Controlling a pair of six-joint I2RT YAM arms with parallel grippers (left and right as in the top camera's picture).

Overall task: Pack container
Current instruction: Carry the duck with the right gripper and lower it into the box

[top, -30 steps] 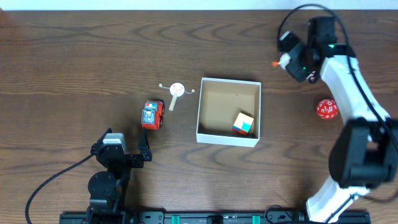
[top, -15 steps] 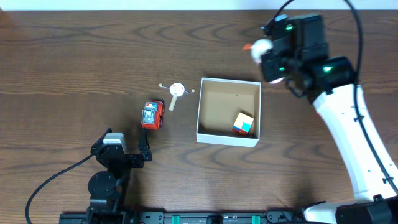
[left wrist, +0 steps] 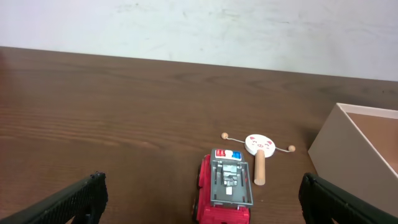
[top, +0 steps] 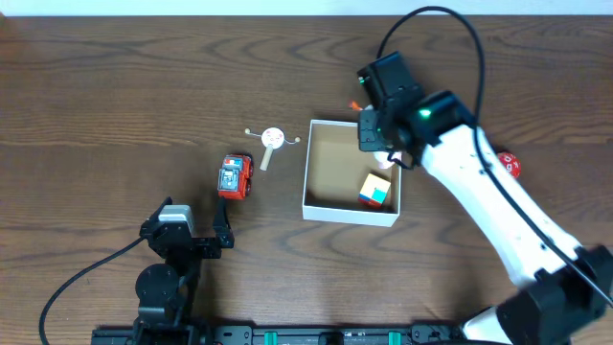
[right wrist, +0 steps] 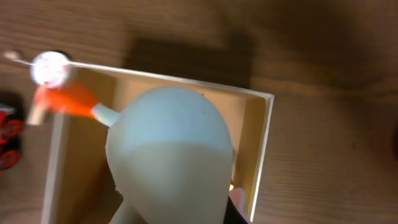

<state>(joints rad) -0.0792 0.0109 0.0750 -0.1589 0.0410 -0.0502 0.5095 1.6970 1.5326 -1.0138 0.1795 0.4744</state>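
Observation:
The white toy needs to go down into the far part of the box (top: 368, 158), just beyond the multicoloured cube, so my right gripper should lower it there.
The container (top: 350, 213) is a square white box with a brown inside, mid-table; it also shows in the right wrist view (right wrist: 263, 143) and the left wrist view (left wrist: 345, 146). A multicoloured cube (top: 375, 191) lies in its front right corner. My right gripper (top: 380, 137) is shut on a white bulb-shaped toy (right wrist: 168, 155) with an orange tip (right wrist: 69, 99), held above the box's back right part. My left gripper (top: 188, 234) is open and empty, just in front of a red toy truck (top: 234, 176), which lies between the fingers in the left wrist view (left wrist: 226, 186).
A small white drum toy on a wooden stick (top: 272, 139) lies left of the box's back corner and behind the truck (left wrist: 260, 149). A red many-sided die (top: 509, 164) lies right of the box, partly hidden by my right arm.
My right arm has swung left from the table's far right to above the box, carrying the white toy. The left arm has not moved.

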